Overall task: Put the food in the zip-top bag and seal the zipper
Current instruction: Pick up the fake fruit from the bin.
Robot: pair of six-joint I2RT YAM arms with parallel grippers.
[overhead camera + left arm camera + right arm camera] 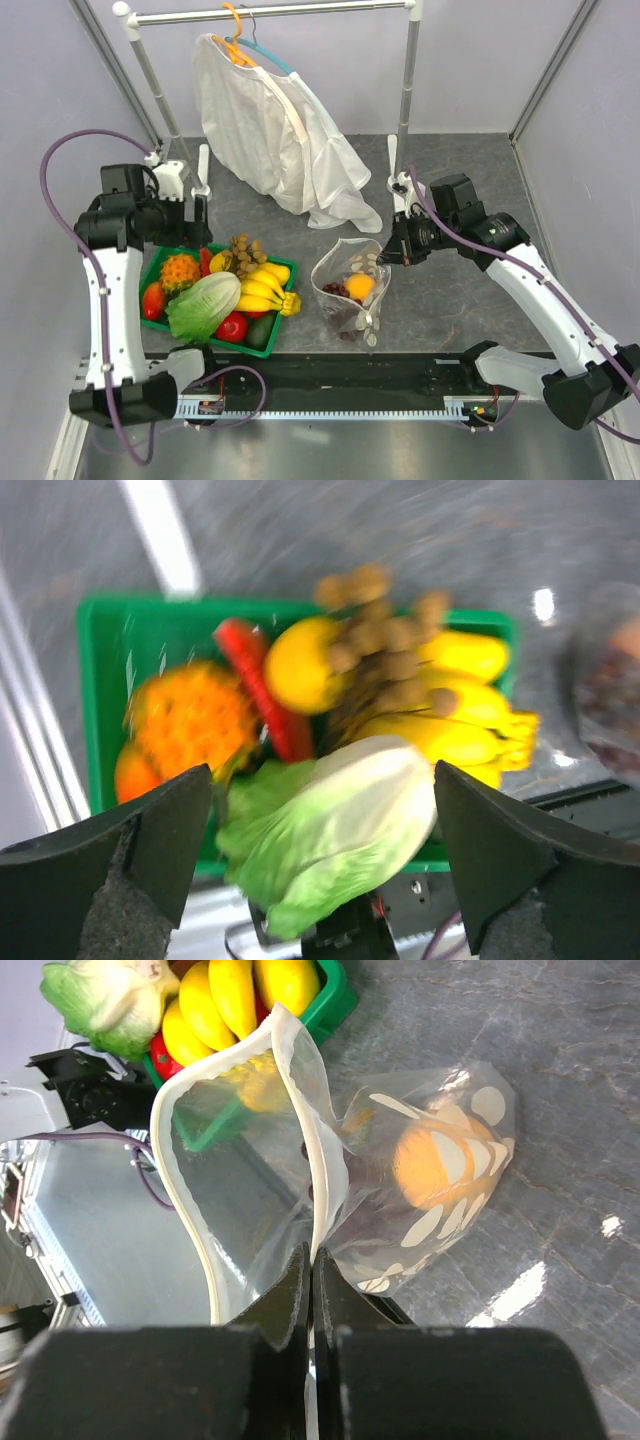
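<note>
My left gripper should next move back, to the left in the top view and down onto the basket's long orange-red fruit, which lies uncovered below it.
The clear dotted zip-top bag (350, 290) stands open on the table right of the green basket (156, 268). Inside it are the orange-red peach (360, 287) and the dark purple grape bunch (335, 291). My right gripper (397, 250) is shut on the bag's rim strip (312, 1160) and holds the mouth open; the peach (430, 1165) shows through the plastic. The slider tab is not visible. The tan-brown berry bunch (245, 250) lies at the basket's back edge. My left gripper (198, 232) is open and empty above the basket, with the berries (385, 640) ahead of its fingers (150, 860).
The basket (110, 660) also holds a lettuce head (203, 305), a banana bunch (265, 285), a spiky orange fruit (180, 270), a red pepper and other produce. A white garment (275, 140) hangs on a rack at the back. The table's front rail runs below.
</note>
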